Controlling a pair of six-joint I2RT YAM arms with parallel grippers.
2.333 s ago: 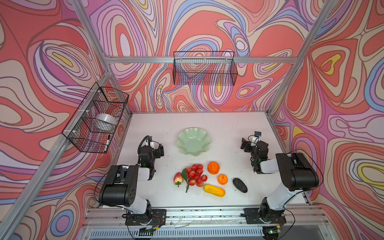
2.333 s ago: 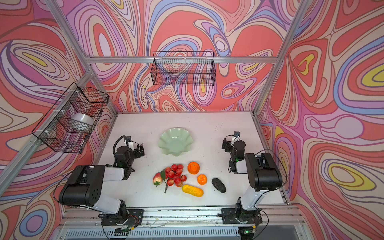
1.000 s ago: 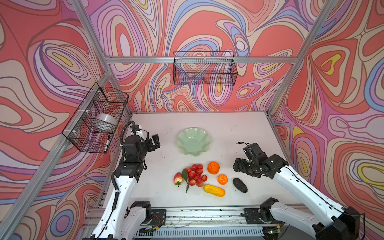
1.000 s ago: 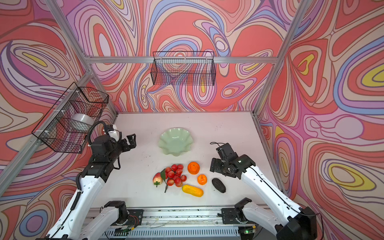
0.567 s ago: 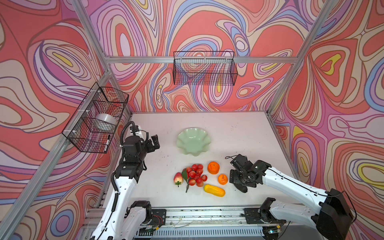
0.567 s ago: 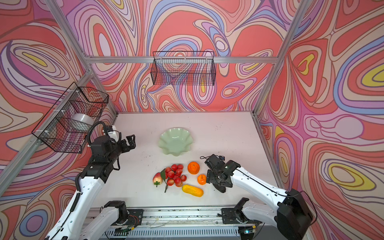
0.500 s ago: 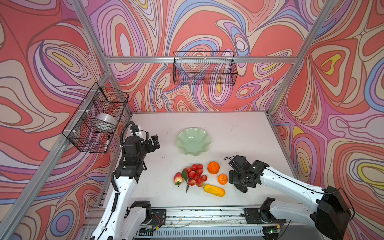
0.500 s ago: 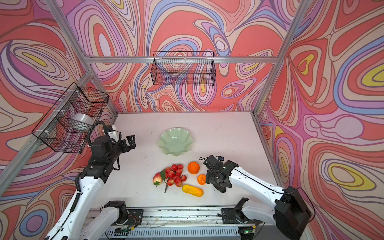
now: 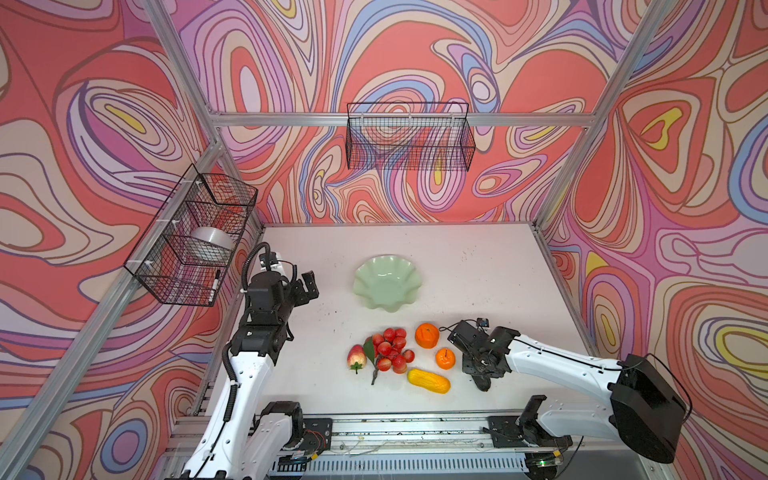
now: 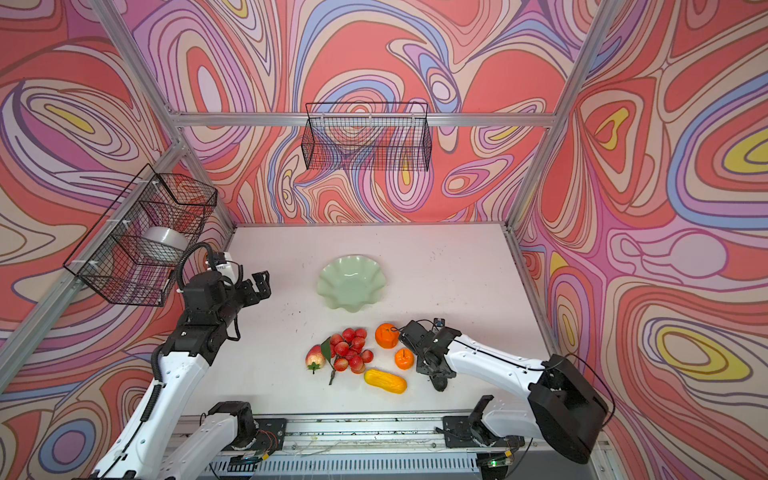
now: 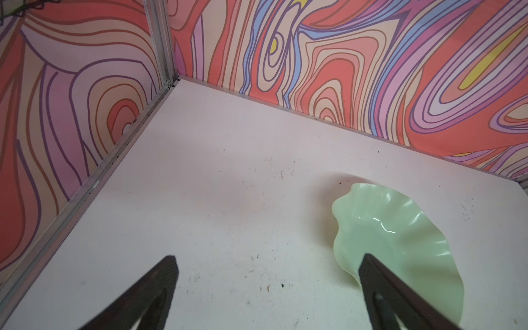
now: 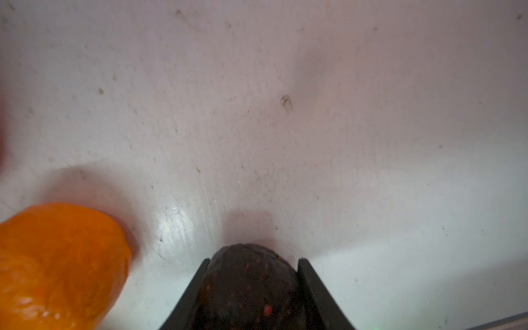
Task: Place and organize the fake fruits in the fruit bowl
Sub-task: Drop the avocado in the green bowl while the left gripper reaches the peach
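The bowl is empty, so my right gripper needs to lift the dark avocado (image 9: 484, 383) next, carry it outward past the oranges, lower it into the bowl's middle (image 9: 389, 281) and then let it go.
The pale green fruit bowl (image 9: 386, 282) (image 10: 351, 282) (image 11: 400, 228) sits mid-table with nothing in it. In front of it lie the fake fruits: a red-yellow pear-like piece (image 9: 356, 357), a red grape bunch (image 9: 390, 349), two oranges (image 9: 427, 335) (image 9: 445, 358) and a yellow ribbed oblong (image 9: 429, 381). My right gripper (image 9: 482, 372) (image 10: 434, 372) (image 12: 254, 260) is down at the table, shut on the dark avocado (image 12: 248, 283) (image 9: 484, 383), beside the smaller orange (image 12: 57, 265). My left gripper (image 9: 306, 289) (image 10: 258, 286) (image 11: 267, 258) hangs open and holds nothing, left of the bowl.
A black wire basket (image 9: 191, 245) on the left wall holds a white bowl (image 9: 210, 245). Another wire basket (image 9: 409, 137) hangs on the back wall. A metal rail (image 9: 395, 428) runs along the table's front edge, close to the avocado.
My right gripper moved left and down from beside the avocado onto it and closed on it. The left arm has stayed almost still.
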